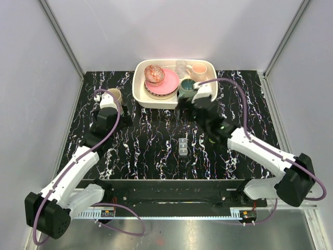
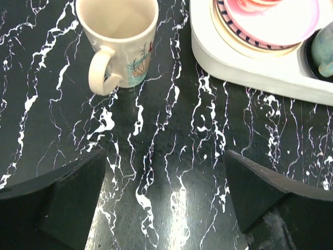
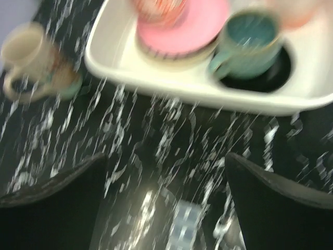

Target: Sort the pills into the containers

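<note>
My right gripper moves back and down from the tray next, open fingers astride the near compartment of the clear strip (image 1: 183,152) (image 3: 180,245), since bare marble is on either side of it.
The containers (image 1: 182,146) are a short clear strip of three square compartments, lying mid-table. They also show as a blur at the bottom of the right wrist view (image 3: 184,229). No pills show in any view. My left gripper (image 1: 110,105) hovers at the far left, open and empty, just short of a cream mug (image 1: 114,96); in its own view the gripper (image 2: 166,179) frames bare marble. My right gripper (image 1: 187,104) hangs open near the white tray's front edge, beyond the containers. Its view (image 3: 166,177) is smeared and nothing sits between the fingers (image 3: 270,192).
A white tray (image 1: 140,91) at the back holds a pink plate (image 1: 161,86) with a patterned bowl, a teal mug (image 1: 186,86), a glass and a peach cup. The cream mug (image 2: 122,41) stands left of the tray (image 2: 250,73). The table is black marble.
</note>
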Controlling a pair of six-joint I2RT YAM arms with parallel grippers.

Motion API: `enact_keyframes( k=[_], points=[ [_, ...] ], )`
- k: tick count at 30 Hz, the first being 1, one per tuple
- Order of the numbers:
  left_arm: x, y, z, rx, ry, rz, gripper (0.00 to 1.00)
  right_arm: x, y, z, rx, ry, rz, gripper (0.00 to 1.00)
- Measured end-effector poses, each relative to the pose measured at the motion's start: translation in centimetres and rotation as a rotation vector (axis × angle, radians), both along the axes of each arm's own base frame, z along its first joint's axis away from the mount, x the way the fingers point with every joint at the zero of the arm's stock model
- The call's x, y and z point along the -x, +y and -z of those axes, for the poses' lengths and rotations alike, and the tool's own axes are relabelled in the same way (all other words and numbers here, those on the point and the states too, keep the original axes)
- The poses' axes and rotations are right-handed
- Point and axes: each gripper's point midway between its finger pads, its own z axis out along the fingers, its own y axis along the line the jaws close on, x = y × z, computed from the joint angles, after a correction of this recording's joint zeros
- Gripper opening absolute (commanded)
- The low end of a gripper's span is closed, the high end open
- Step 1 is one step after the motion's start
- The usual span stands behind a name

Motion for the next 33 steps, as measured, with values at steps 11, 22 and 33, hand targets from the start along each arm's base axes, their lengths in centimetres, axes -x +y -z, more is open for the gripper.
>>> enact_keyframes(
  k=[11,22,33],
  points=[
    [1.9,-0.8,0.4,0.025,0.053,0.025,0.99,10.2,7.1,12.7,0.081,0.351,-0.11,0.95],
    [2.5,-1.4,1.1,0.045,0.092,0.051,0.99,12.0,5.2,18.7,0.135,0.519,-0.004,0.95],
    [2.6,-1.5,1.2,0.047,0.098,0.058,0.99,12.5,4.5,21.8,0.167,0.595,0.054,0.93]
  ],
)
